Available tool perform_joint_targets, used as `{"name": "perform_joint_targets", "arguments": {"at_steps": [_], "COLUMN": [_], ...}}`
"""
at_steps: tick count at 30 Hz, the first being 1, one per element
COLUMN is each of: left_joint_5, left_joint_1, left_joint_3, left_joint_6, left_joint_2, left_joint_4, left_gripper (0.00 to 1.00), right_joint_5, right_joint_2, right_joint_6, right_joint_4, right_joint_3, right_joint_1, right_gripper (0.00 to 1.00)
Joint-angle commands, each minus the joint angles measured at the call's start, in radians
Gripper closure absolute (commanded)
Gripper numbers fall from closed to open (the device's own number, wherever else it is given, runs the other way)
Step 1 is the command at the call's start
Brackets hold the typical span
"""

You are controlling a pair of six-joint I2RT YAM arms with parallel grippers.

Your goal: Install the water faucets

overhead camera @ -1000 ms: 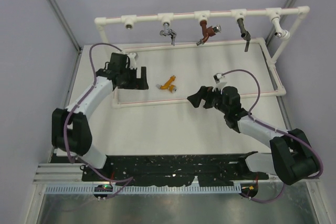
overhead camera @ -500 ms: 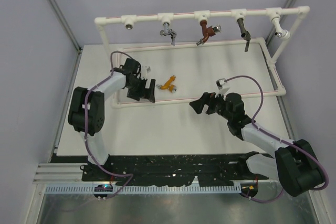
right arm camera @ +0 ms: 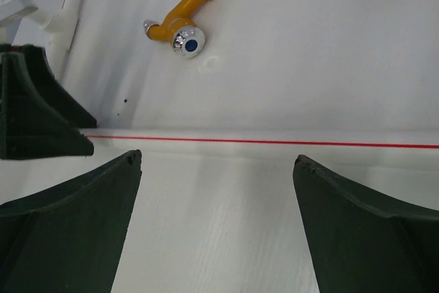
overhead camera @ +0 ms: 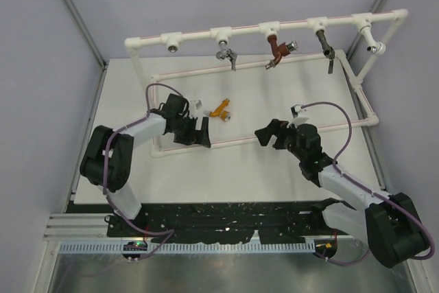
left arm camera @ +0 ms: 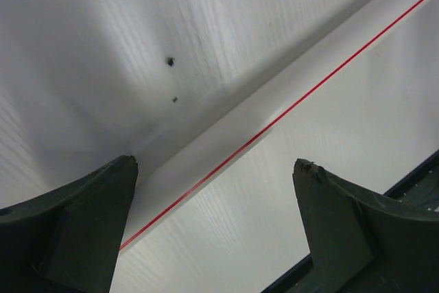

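The robot will next move its right gripper outward and to the left in the top view, lowering it onto the silver, blue-centred knob [overhead camera: 226, 116] [right arm camera: 188, 42], because that end of the faucet faces it.
The water faucet [overhead camera: 220, 109], a small orange-yellow tap with a silver, blue-centred knob, lies on the white table inside the pipe frame. It also shows at the top of the right wrist view [right arm camera: 180, 29], beyond a white pipe with a red line [right arm camera: 274, 143]. My left gripper [overhead camera: 196, 134] stands open just left of and nearer than the faucet, straddling the frame's near pipe [left arm camera: 226, 149] with nothing held [left arm camera: 216, 162]. My right gripper [overhead camera: 266, 133] is open and empty [right arm camera: 216, 157], to the right of the faucet, over the same pipe.
A white pipe frame [overhead camera: 233, 140] lies on the table; its raised back rail [overhead camera: 199, 34] carries a grey tap [overhead camera: 226, 54], a reddish-brown tap [overhead camera: 279, 51] and a dark grey tap [overhead camera: 328, 53]. An open fitting [overhead camera: 171, 44] is at its left, a white tap [overhead camera: 374, 46] at its right.
The left arm swung in from the back left to the near pipe beside the faucet. The right gripper drifted slightly right. The pipe frame has shifted and turned a little.
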Motion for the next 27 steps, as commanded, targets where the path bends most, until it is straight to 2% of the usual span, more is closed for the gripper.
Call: {"name": "perform_joint_targets", "arguments": {"at_steps": [1, 5, 12, 15, 21, 27], "left_joint_5": [0.107, 0.153, 0.199, 0.196, 0.179, -0.012], "left_joint_1": [-0.038, -0.084, -0.172, -0.192, -0.198, -0.196], "left_joint_3": [-0.135, -0.241, -0.37, -0.406, -0.458, -0.498], "left_joint_6": [-0.105, -0.133, -0.196, -0.203, -0.203, -0.197], "left_joint_2": [-0.102, -0.181, -0.302, -0.378, -0.537, -0.697], "left_joint_4": [-0.025, 0.01, 0.075, 0.07, 0.055, 0.038], "left_gripper": [0.0, 0.0, 0.0, 0.0, 0.0, 0.0], "right_joint_5": [0.187, 0.196, 0.026, -0.012, 0.069, 0.144], "right_joint_2": [-0.068, -0.074, -0.008, 0.046, 0.245, 0.506], "right_joint_6": [0.064, 0.081, 0.026, 0.018, 0.033, 0.157], "right_joint_4": [-0.054, -0.047, 0.062, 0.114, 0.237, 0.393], "right_joint_3": [-0.019, -0.042, -0.021, 0.017, 0.126, 0.241], "right_joint_1": [0.004, 0.002, 0.007, 0.036, 0.149, 0.162], "right_gripper": [0.05, 0.04, 0.0, 0.07, 0.11, 0.11]}}
